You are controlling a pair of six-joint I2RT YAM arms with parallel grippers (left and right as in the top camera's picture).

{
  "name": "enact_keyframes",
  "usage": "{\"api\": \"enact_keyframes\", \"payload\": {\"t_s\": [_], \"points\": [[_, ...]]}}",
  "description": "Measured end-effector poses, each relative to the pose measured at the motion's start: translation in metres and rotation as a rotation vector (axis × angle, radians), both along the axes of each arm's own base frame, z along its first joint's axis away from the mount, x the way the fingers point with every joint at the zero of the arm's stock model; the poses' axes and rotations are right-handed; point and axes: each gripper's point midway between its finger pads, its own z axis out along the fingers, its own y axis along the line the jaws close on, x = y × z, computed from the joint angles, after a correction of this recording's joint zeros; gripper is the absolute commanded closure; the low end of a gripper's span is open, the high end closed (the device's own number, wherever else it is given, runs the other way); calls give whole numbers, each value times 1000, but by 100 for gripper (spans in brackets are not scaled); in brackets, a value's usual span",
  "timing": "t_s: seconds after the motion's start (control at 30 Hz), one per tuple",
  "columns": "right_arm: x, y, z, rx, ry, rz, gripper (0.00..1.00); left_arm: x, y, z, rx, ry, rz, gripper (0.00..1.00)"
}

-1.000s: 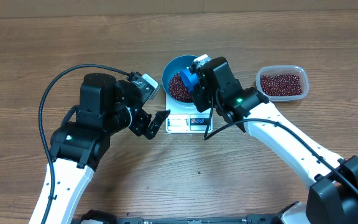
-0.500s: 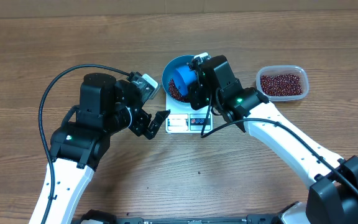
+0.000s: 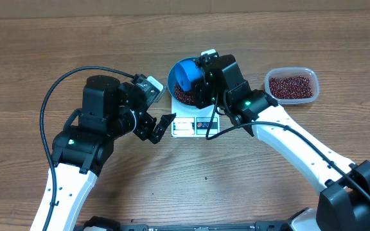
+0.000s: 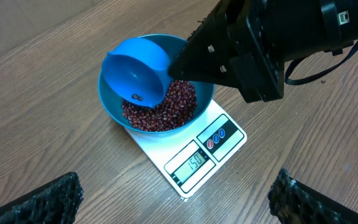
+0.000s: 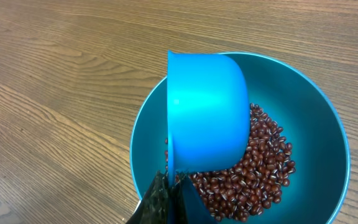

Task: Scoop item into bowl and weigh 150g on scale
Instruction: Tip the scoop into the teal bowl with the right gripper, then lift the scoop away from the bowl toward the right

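Next I will move my right gripper to the right in the overhead view, lower the scoop into the clear tub (image 3: 290,87) and release, as the scale shows the target weight.
The blue bowl (image 3: 171,82) stands on the white scale (image 3: 184,127) and holds a heap of red-brown beans (image 3: 185,96). My right gripper (image 5: 169,190) is shut on the handle of a small blue scoop (image 5: 207,106), which is tipped on its side over the bowl (image 5: 316,124) and its beans (image 5: 260,162). In the left wrist view a couple of beans cling inside the scoop (image 4: 135,71), and the scale (image 4: 191,163) display shows 150. My left gripper (image 3: 160,128) hangs open just left of the scale's front, holding nothing.
A clear plastic tub (image 3: 291,85) with more beans sits to the right of the scale, behind my right arm. Bare wooden tabletop (image 3: 249,38) lies all around.
The right gripper has rolled the scoop further over and shifted it left above the bowl, so its rounded back now faces up. The left arm has not moved.
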Motion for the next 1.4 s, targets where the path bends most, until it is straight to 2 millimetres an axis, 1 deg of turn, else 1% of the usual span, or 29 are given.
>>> {"api": "enact_keyframes", "payload": {"t_s": [0.63,0.77,0.8,0.83,0.87,1.0,1.03,1.1,1.17,1.2,1.23,1.27,1.3,1.33,1.37,1.4], "points": [[1,0,0,3,-1,-3,96,0,0,0,0,0,0,0],[3,-5,6,11,-10,-12,96,0,0,0,0,0,0,1],[4,-9,12,17,-21,-20,96,0,0,0,0,0,0,0],[6,-13,18,24,-32,-29,96,0,0,0,0,0,0,1],[8,-20,29,38,-54,-46,96,0,0,0,0,0,0,1],[12,-40,57,69,-110,-90,96,0,0,0,0,0,0,0],[14,-49,67,78,-130,-109,96,0,0,0,0,0,0,1],[15,-62,76,83,-144,-136,96,0,0,0,0,0,0,0],[17,-80,83,81,-152,-176,96,0,0,0,0,0,0,1],[18,-85,84,80,-153,-188,96,0,0,0,0,0,0,0],[20,-101,85,72,-152,-225,96,0,0,0,0,0,0,0],[21,-107,85,67,-150,-239,96,0,0,0,0,0,0,1],[24,-118,86,63,-150,-267,96,0,0,0,0,0,0,1],[26,-133,87,56,-148,-302,96,0,0,0,0,0,0,0],[27,-141,87,53,-149,-322,96,0,0,0,0,0,0,1],[29,-153,87,48,-147,-350,96,0,0,0,0,0,0,1]]}}
